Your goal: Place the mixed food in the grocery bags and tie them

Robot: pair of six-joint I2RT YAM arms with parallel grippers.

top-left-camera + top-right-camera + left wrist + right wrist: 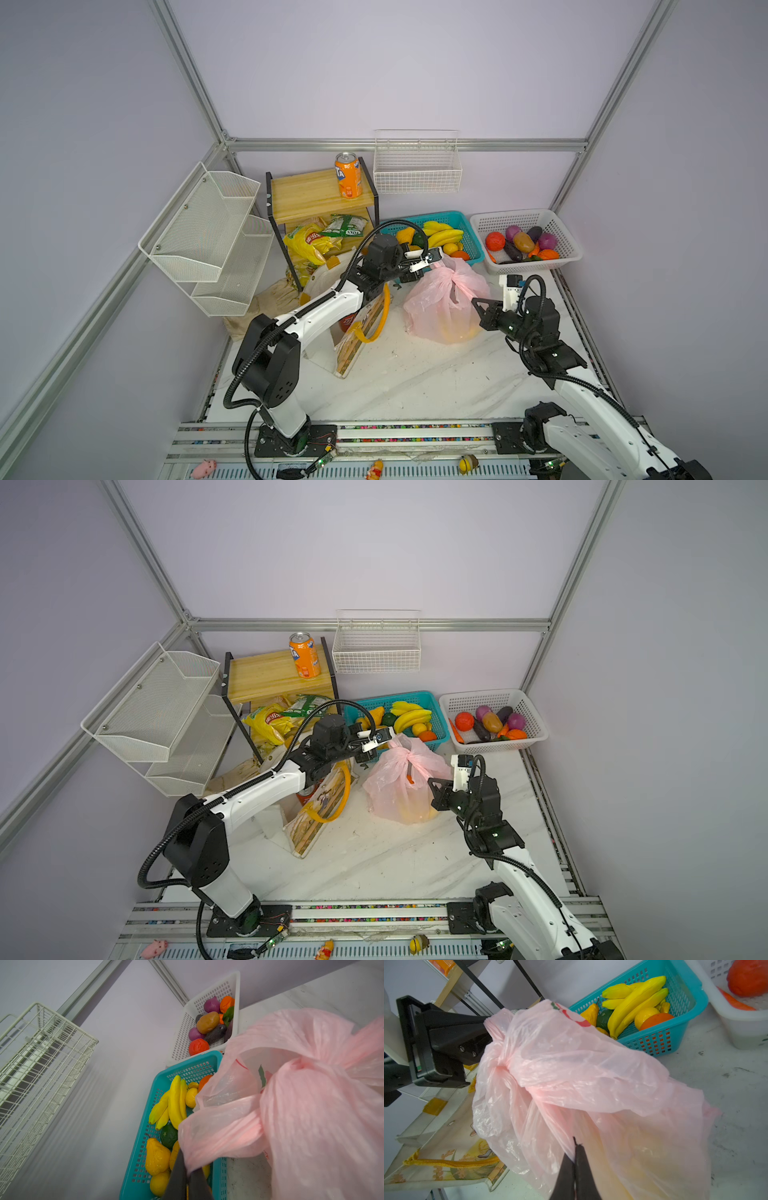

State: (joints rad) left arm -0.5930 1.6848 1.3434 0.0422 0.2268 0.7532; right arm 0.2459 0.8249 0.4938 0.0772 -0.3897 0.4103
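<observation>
The bag's loose, gaping knot in front of the teal basket (146,1184) lies beside the piece of plastic. I should next pull the plastic away toward the shelf with my left gripper and release it.
A translucent pink grocery bag (436,307) (399,787) stands mid-table with its top bunched into a knot. Yellow and orange fruit (457,332) shows through its lower wall. My left gripper (428,272) (187,1167) is at the bag's top on the far side, shut on a strip of its plastic. My right gripper (478,303) (575,1147) is shut on a fold of the bag's right side. The white canvas tote (357,332) with yellow handles (384,320) lies tipped under my left arm. A red cola can (347,322) shows in its mouth.
A teal basket (471,237) of bananas and fruit and a white basket (561,232) of vegetables stand behind the bag. A wooden shelf (307,195) carries an orange soda can (348,174), with snack packets (311,241) below. A mesh rack (208,237) and a tan bag (266,303) are on the left.
</observation>
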